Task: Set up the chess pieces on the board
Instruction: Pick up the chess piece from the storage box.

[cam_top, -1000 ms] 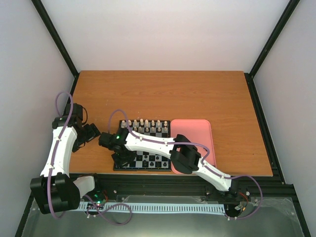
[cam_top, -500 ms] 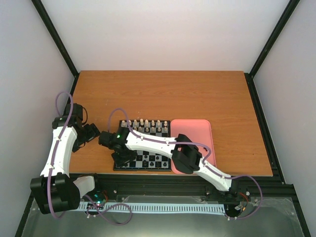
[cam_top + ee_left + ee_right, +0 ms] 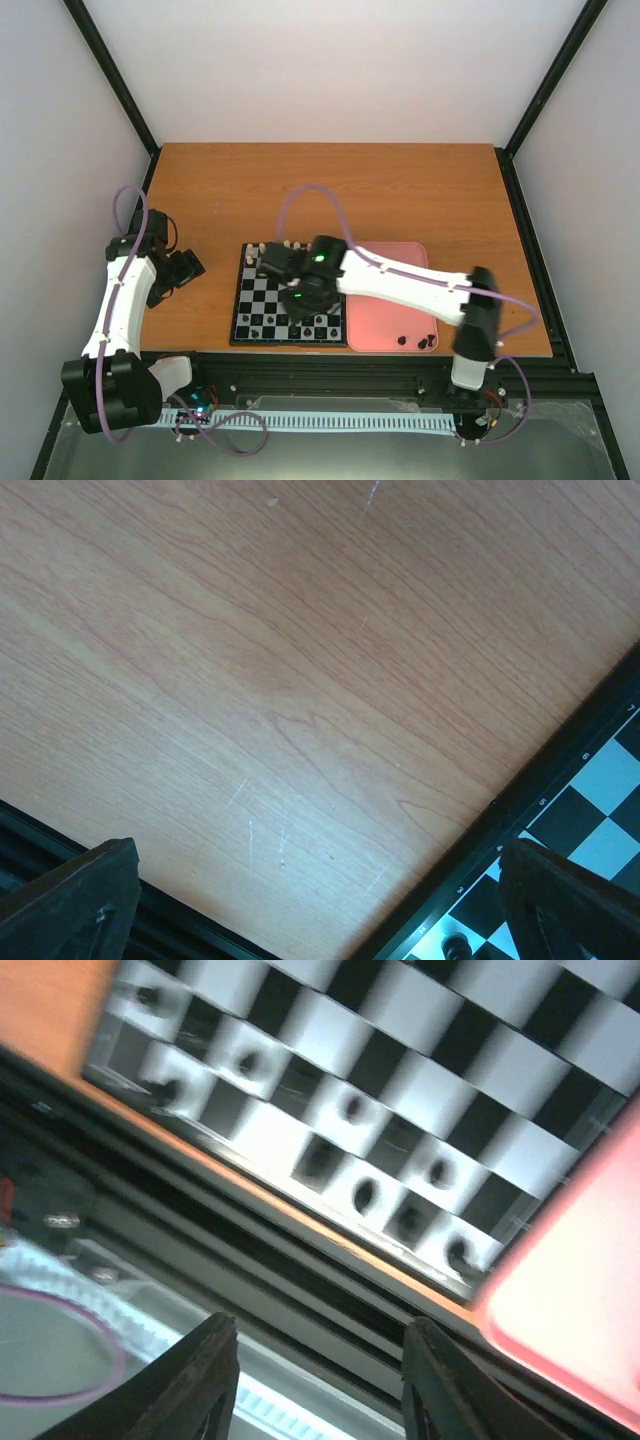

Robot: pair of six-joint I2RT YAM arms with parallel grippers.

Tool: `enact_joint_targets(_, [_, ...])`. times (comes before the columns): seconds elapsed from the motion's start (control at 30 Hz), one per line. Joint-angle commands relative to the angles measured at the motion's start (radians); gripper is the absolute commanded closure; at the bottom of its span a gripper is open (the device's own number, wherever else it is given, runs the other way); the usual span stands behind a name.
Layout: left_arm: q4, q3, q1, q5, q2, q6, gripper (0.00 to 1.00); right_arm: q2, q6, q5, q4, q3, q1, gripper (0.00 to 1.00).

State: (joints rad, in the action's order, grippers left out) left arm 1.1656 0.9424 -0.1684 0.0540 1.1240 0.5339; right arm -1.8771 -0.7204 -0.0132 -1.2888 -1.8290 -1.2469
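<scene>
The board-side black piece (image 3: 402,340) at the pink tray's near end lies apart from the others, so next I will move my right gripper over there and down, and close around it.
The board (image 3: 262,295) lies near the table's front edge. Several tiny black chess pieces (image 3: 262,320) stand on its two near rows, and they show blurred in the right wrist view (image 3: 352,1108). A few more black pieces (image 3: 417,342) lie in the near end of the pink tray. My right gripper (image 3: 303,300) hangs over the middle of the board; in its wrist view (image 3: 330,1385) it is open and empty. My left gripper (image 3: 187,268) is over bare table left of the board, open and empty (image 3: 320,905). The board's corner (image 3: 560,820) with one black piece (image 3: 457,947) shows there.
The pink tray (image 3: 385,290) touches the board's right side and shows in the right wrist view (image 3: 575,1290). Cream-white pieces (image 3: 290,244) stand on the far row, partly hidden by the right arm. The black frame rail (image 3: 250,1260) runs along the table's front edge.
The right arm has swung to the right: its elbow left the tray, and its gripper moved from the board's near left corner to the board's middle. The left arm has not moved.
</scene>
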Motion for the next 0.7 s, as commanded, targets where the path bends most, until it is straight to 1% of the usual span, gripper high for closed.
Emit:
enact_joint_targets(0.0, [-0.022, -0.001, -0.008, -0.025, 0.002, -0.023, 0.00, 0.223, -0.139, 0.072, 0.017, 0.362, 0.113, 0.54])
enact_joint_targets(0.13, [-0.023, -0.002, -0.006, -0.035, 0.005, -0.027, 0.00, 0.456, -0.195, 0.074, 0.047, 0.667, 0.267, 0.54])
enact_joint_targets(0.27, [-0.029, -0.006, -0.003, -0.050, 0.009, -0.029, 0.00, 0.593, -0.172, 0.041, 0.066, 0.851, 0.392, 0.53])
enact_joint_targets(0.33, [-0.030, -0.008, 0.000, -0.051, 0.013, -0.029, 0.00, 0.617, -0.152, 0.009, 0.088, 0.927, 0.423, 0.53])
enact_joint_targets(0.47, [-0.029, -0.009, 0.007, -0.051, 0.020, -0.031, 0.00, 0.602, -0.140, -0.034, 0.145, 1.011, 0.434, 0.53])
enact_joint_targets(0.67, [-0.029, -0.010, 0.014, -0.049, 0.026, -0.032, 0.00, 0.542, -0.109, -0.053, 0.234, 1.078, 0.466, 0.53])
